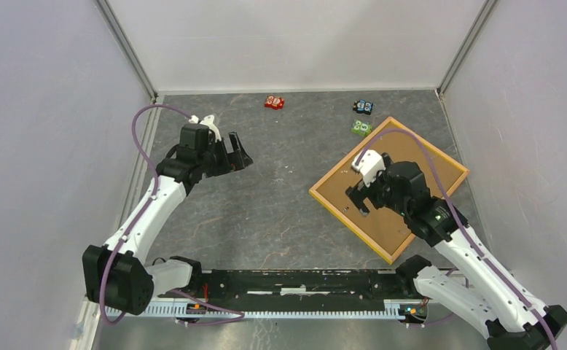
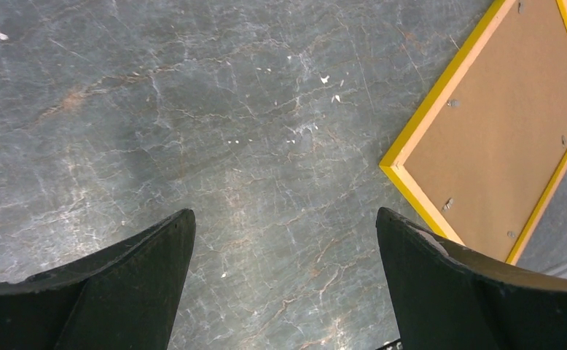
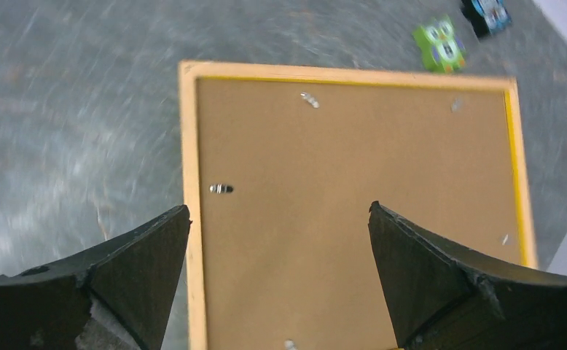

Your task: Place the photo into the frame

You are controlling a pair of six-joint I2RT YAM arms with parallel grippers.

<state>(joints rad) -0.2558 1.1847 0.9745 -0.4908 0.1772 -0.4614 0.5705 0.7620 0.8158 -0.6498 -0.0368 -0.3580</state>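
Note:
The left gripper goes down and to its right in the top view next, fingers astride, since the near bar at the frame's closest corner (image 1: 322,204) (image 2: 407,192) lies there.
The frame (image 1: 431,146), thin yellow-orange rails, lies flat at the right of the table, turned diamond-wise, with a plain brown backing board (image 1: 374,235) filling it. The photo is out of view. My right gripper (image 1: 357,200) hovers over the frame's left part, open and holding nothing. In the right wrist view its gripper (image 3: 279,211) spans the left rail (image 3: 189,146) and the board (image 3: 353,146). My left gripper (image 1: 238,154) is open and holding nothing over bare table at the far left. In the left wrist view this gripper (image 2: 284,219) has the frame's corner (image 2: 441,87) to its upper right.
Three small toy blocks lie near the back wall: a red one (image 1: 274,102), a black and blue one (image 1: 364,107), and a green one (image 1: 361,128) beside the frame's far corner. Small metal tabs (image 3: 221,189) dot the board's edge. White walls enclose the table.

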